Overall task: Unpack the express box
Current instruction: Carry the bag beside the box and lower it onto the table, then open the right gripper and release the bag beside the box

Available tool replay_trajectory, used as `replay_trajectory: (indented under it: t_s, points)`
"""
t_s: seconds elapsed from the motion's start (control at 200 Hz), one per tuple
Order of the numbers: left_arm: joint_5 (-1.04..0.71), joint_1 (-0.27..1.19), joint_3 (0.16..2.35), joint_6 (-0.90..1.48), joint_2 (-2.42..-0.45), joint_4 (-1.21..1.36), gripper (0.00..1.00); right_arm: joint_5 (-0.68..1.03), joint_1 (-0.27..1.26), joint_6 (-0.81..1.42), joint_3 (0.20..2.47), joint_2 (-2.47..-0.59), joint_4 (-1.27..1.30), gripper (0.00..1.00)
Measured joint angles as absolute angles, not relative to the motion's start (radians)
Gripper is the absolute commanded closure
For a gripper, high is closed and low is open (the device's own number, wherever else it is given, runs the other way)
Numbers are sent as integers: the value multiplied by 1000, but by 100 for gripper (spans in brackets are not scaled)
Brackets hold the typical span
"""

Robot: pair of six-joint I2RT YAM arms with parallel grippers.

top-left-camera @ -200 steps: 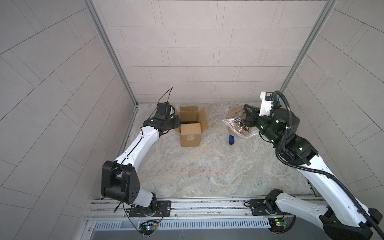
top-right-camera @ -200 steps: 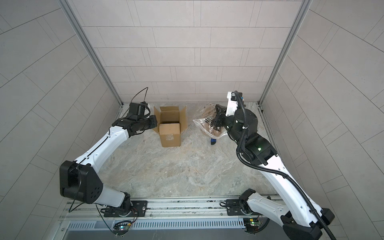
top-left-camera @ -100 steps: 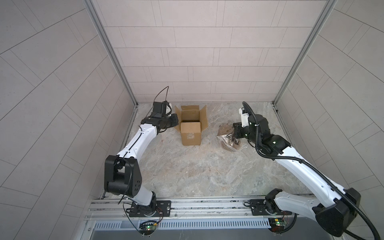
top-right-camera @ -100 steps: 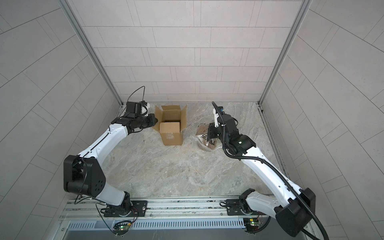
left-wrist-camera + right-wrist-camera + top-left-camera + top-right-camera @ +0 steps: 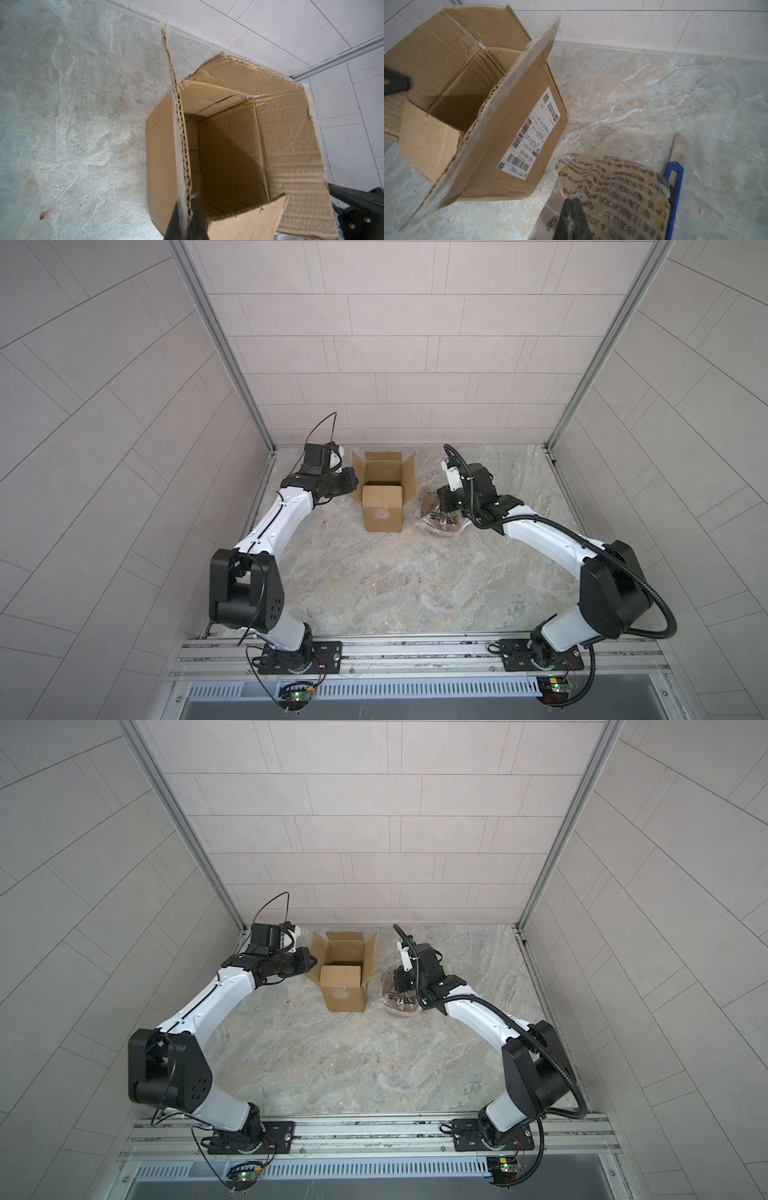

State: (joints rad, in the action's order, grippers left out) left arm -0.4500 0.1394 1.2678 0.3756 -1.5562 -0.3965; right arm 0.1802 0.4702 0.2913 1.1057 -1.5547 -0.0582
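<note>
The spot on the floor beside the box's labelled side is between my right gripper and the box (image 5: 382, 512). So my right gripper will move toward the box next and let go of the bag on that spot.
The express box (image 5: 382, 512) (image 5: 344, 992) stands open on the floor, its four flaps up, and a white shipping label shows on its side (image 5: 508, 155). Its inside (image 5: 228, 155) looks empty in the left wrist view. My left gripper (image 5: 185, 203) (image 5: 350, 483) (image 5: 309, 961) is shut on the edge of the box's left flap. My right gripper (image 5: 571, 200) (image 5: 444, 506) is shut on a crinkly brown bag (image 5: 612, 187) (image 5: 440, 524) (image 5: 401, 1004) with black print, low over the floor just right of the box.
A blue utility knife (image 5: 676, 182) with its blade out lies on the floor, partly under the bag. Tiled walls (image 5: 395, 364) close in the back and both sides. A small orange scrap (image 5: 46, 214) lies on the floor left of the box.
My right arm has brought the bag down and leftward from a raised spot to the floor beside the box, covering the knife in the top views. The left gripper keeps its hold on the flap.
</note>
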Motion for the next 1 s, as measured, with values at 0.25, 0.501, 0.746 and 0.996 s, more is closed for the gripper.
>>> replay_trajectory:
  t_s: [0.25, 0.501, 0.746, 0.996]
  points:
    - [-461, 139, 1268, 376, -1559, -393, 100, 182, 470, 258, 1105, -1673, 36, 100]
    - [-472, 139, 1268, 376, -1560, -393, 100, 194, 470, 234, 1105, -1736, 97, 100]
    - [-476, 139, 1268, 376, -1562, -392, 100, 200, 470, 241, 1069, -1725, 123, 41]
    - [-484, 139, 1268, 377, -1562, -392, 81, 150, 470, 258, 957, -1483, 124, 16]
